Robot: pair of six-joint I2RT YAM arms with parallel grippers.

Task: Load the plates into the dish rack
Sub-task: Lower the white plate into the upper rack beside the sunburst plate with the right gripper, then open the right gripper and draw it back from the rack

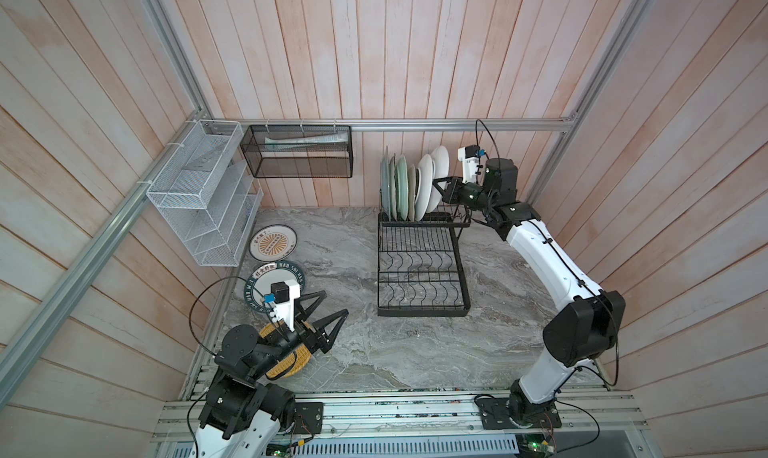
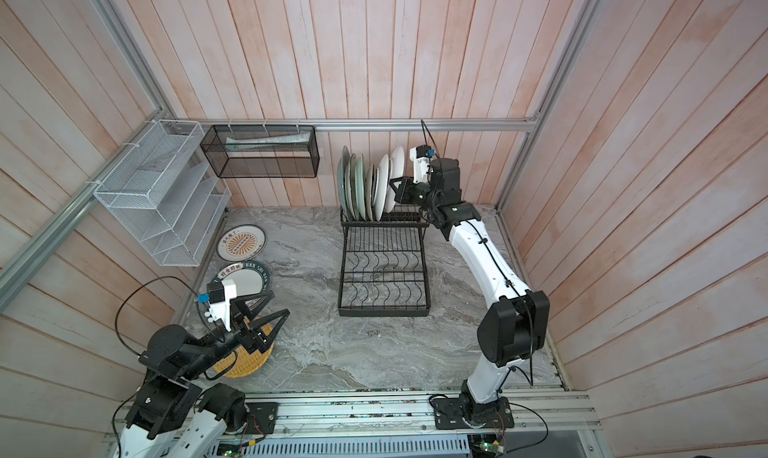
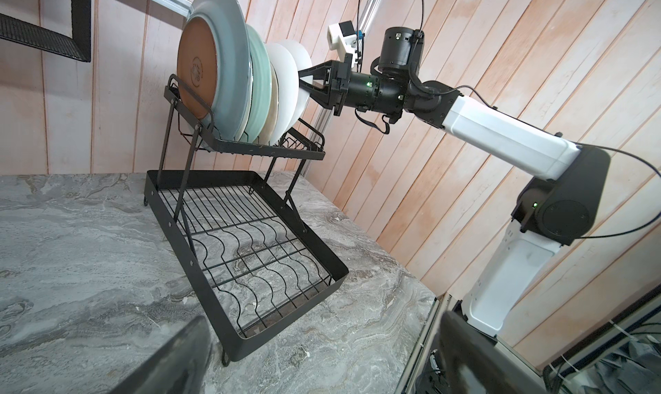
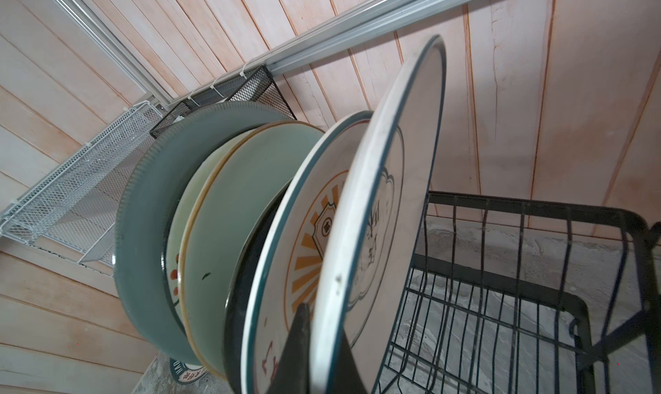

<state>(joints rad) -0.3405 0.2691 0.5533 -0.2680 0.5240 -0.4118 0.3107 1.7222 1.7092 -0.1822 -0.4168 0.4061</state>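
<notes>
The held plate is higher than the plate next to it, so the right gripper should next move down toward the slot below it in the rack's upper level, beside the other plates, and release.
Several plates stand on edge in the raised upper tier of the black dish rack (image 1: 424,312), whose flat lower tier holds nothing. My right gripper (image 1: 436,185) is shut on the rim of the rightmost one, a white plate with a teal edge (image 4: 375,195); the dark fingers (image 4: 297,338) pinch its lower rim. Three more plates lie flat at the table's left: a sunburst plate (image 1: 273,242), a teal-rimmed lettered plate (image 1: 259,287) and a yellow ribbed plate (image 1: 291,362) partly under the left arm. My left gripper (image 1: 332,303) hangs open above the table beside them, holding nothing.
A white mesh organiser (image 1: 203,194) and a black mesh basket (image 1: 297,152) hang on the back-left walls. Wood-panelled walls close in the marble table on three sides. The right arm reaches over the table's right side to the rack's upper tier (image 4: 536,209).
</notes>
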